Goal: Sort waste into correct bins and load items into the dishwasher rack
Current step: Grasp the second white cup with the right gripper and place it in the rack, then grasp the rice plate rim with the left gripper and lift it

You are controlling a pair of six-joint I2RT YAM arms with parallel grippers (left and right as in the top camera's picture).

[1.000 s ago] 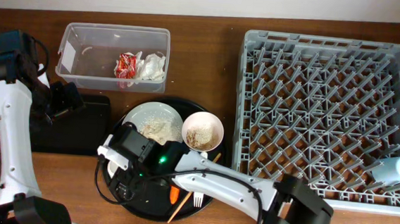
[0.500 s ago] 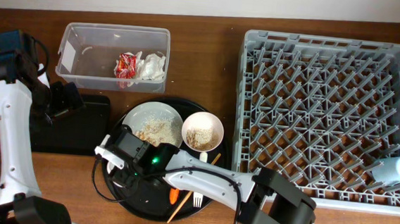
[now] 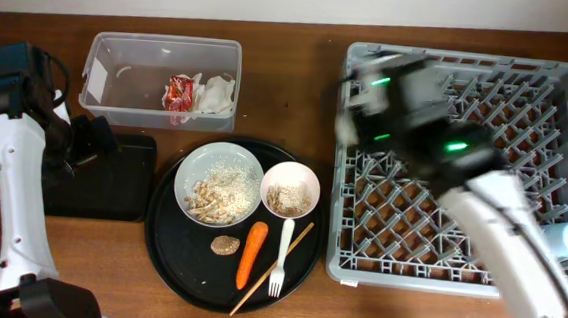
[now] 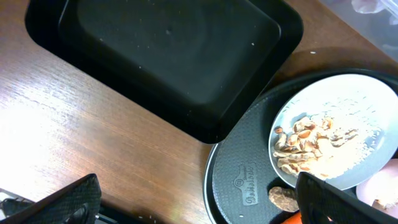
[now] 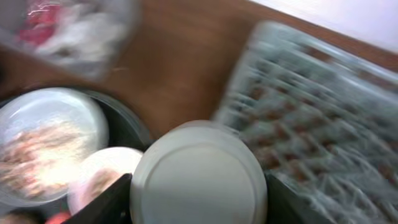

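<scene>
The space beside the light blue cup is free, so next I should move my right gripper to the right in the overhead view across the grey rack, then lower it there.
My right gripper is shut on the white cup, whose base faces the wrist camera. In the overhead view it is blurred above the left part of the grey dishwasher rack. A light blue cup lies in the rack. The white plate holds food scraps. Beside it are the small bowl, brown lump, carrot, fork and chopstick. The clear tub holds the wrapper and tissue. My left gripper is open and empty by the black tray.
The plate, bowl and loose pieces lie on a round black tray in front of the tub. In the left wrist view the open fingers show at the bottom corners, the left one over bare wood and the right one over the round tray.
My right arm has swung from over the round black tray up and right to the rack's left part, carrying the white cup. The left arm has not moved.
</scene>
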